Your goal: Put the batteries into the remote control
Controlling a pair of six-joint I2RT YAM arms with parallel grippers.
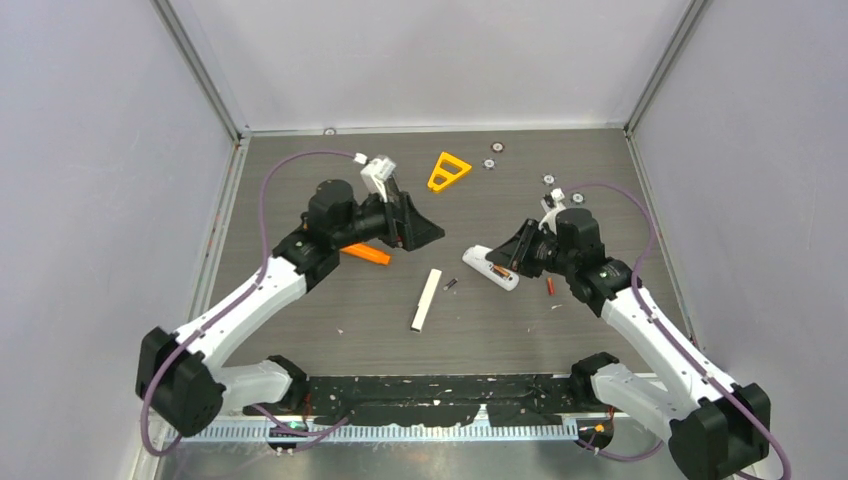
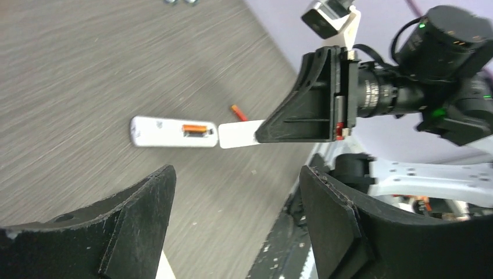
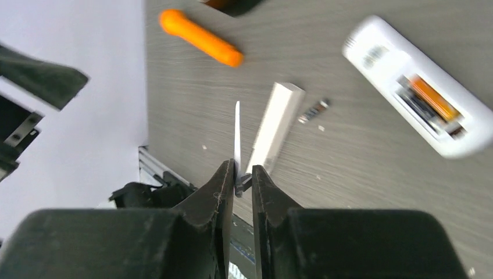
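I should next lower the thin white battery cover [image 3: 237, 133] onto the bay with my right gripper and release it there, because the orange battery inside the remote's open battery bay [image 3: 431, 106] lies uncovered.
The white remote control [image 1: 490, 268] lies face down right of centre, its battery bay open with an orange battery [image 3: 433, 99] inside. My right gripper [image 3: 243, 171] is shut on a thin white battery cover [image 3: 237, 133], held edge-on just off the remote's end [image 2: 174, 131]. In the left wrist view the cover [image 2: 238, 133] sticks out of the right gripper [image 2: 261, 131]. A dark grey battery [image 1: 450, 284] lies beside a long white bar [image 1: 427, 298]. A red battery [image 1: 549, 286] lies right of the remote. My left gripper [image 2: 237, 174] hovers open and empty.
An orange stick [image 1: 366, 253] lies under the left arm. A yellow triangle [image 1: 448, 170] and several small silver discs [image 1: 497, 148] sit toward the back. Side walls close in the table on the left and right.
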